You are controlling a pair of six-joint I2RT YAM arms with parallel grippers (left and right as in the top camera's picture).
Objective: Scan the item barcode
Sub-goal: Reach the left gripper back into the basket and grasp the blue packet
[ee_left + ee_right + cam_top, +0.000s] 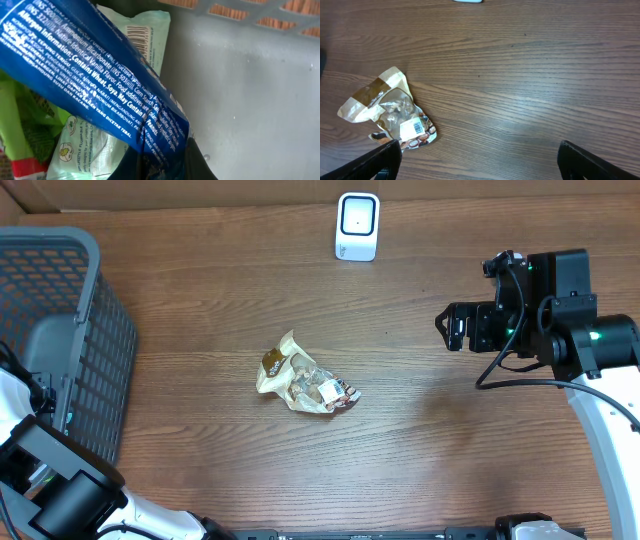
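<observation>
The wood (241,384) beside the snack bag is to my left gripper's right in the overhead view. I will lift that gripper over the basket's rim to release the packet.
In the left wrist view my left gripper (165,156) is shut on the lower end of a long blue packet (95,75) with white print, inside the grey basket (250,85). Under the packet lies a pale green wipes pack (145,37) with a barcode showing. The white barcode scanner (358,227) stands at the far edge of the table. My right gripper (455,328) hovers open over bare wood on the right. In the right wrist view its fingers (375,162) stand wide apart with nothing between them.
A crumpled clear-and-tan snack bag (305,380) with a barcode label (413,128) lies mid-table, left of my right gripper (482,161). The grey mesh basket (90,330) fills the left side. A green item (20,120) lies in the basket.
</observation>
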